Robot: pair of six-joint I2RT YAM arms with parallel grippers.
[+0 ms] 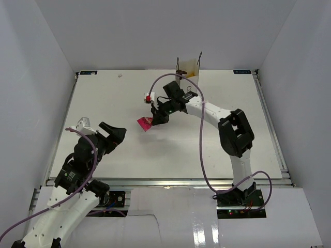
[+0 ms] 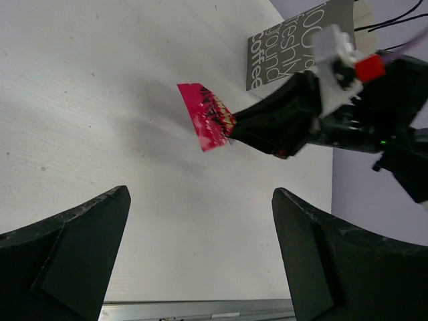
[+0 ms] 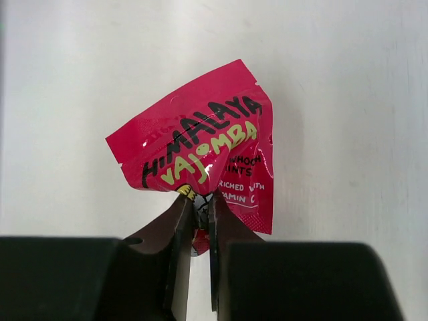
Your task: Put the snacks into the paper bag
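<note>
The packet hangs lower than the paper bag's rim, so the robot's right gripper will next lift and carry the packet outward over the paper bag's opening and let go of it.
My right gripper is shut on a pink-red snack packet and holds it just above the table, left of centre. The packet fills the right wrist view, pinched at its lower edge, and also shows in the left wrist view. The white paper bag stands upright at the table's far edge, behind the right arm; its "coffee" print shows in the left wrist view. My left gripper is open and empty at the near left. A yellow snack packet is in view inside the bag.
The white table is walled by white panels at left, right and back. A metal rail runs along its near edge. The right arm's cable loops over the table.
</note>
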